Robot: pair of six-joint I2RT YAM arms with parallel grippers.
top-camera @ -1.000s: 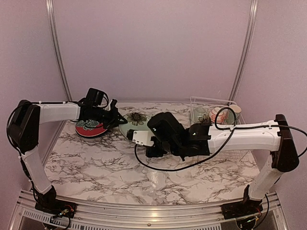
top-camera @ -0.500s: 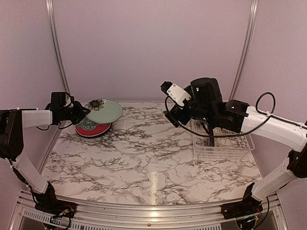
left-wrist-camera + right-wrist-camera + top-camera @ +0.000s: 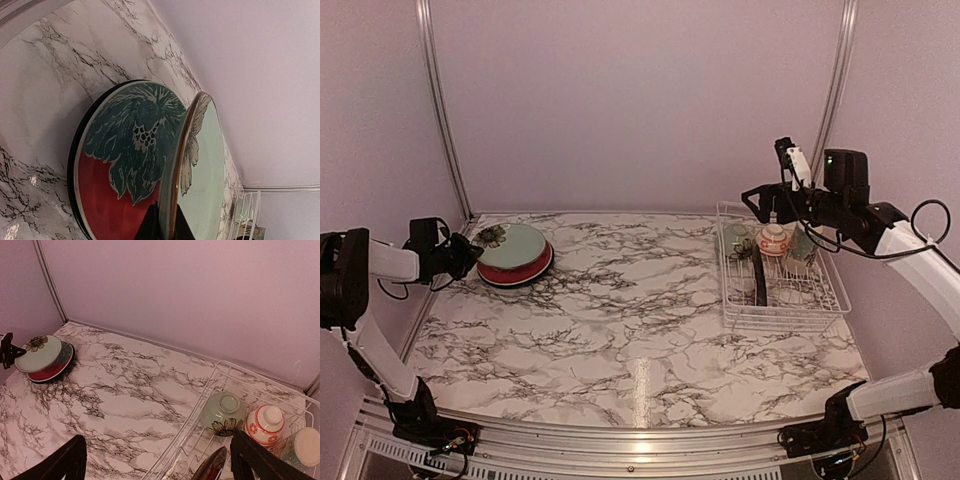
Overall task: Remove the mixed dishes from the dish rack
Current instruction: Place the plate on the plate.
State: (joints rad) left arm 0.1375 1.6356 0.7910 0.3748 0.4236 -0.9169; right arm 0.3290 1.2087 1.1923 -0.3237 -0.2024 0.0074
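Note:
My left gripper lowers the still tilted pale green plate and releases the green plate's rim next. The dark red patterned plate (image 3: 520,272) (image 3: 115,165) lies below my left gripper and takes the green plate.
My left gripper (image 3: 470,255) is shut on the rim of a pale green plate (image 3: 512,244) with a flower print. The plate sits tilted over a dark red patterned plate (image 3: 520,272) at the table's far left. In the left wrist view the green plate (image 3: 202,165) stands edge-on between the fingers (image 3: 150,225), with the red plate (image 3: 115,165) behind it. My right gripper (image 3: 160,465) hangs open and empty, high above the white dish rack (image 3: 735,318). The rack (image 3: 210,385) holds an upturned pale green bowl (image 3: 223,412), a red-and-white bowl (image 3: 265,424), a mug (image 3: 302,447) and an upright dark plate (image 3: 210,467).
The marble table (image 3: 640,330) runs between the plate stack on the left and the rack on the right. Pale walls stand close on three sides. Metal frame posts (image 3: 438,110) stand in the back corners, and a rail runs along the near edge.
My left gripper carried the green plate from mid-table to the far left and lowered it over the red plate. My right arm swung from mid-table up over the rack.

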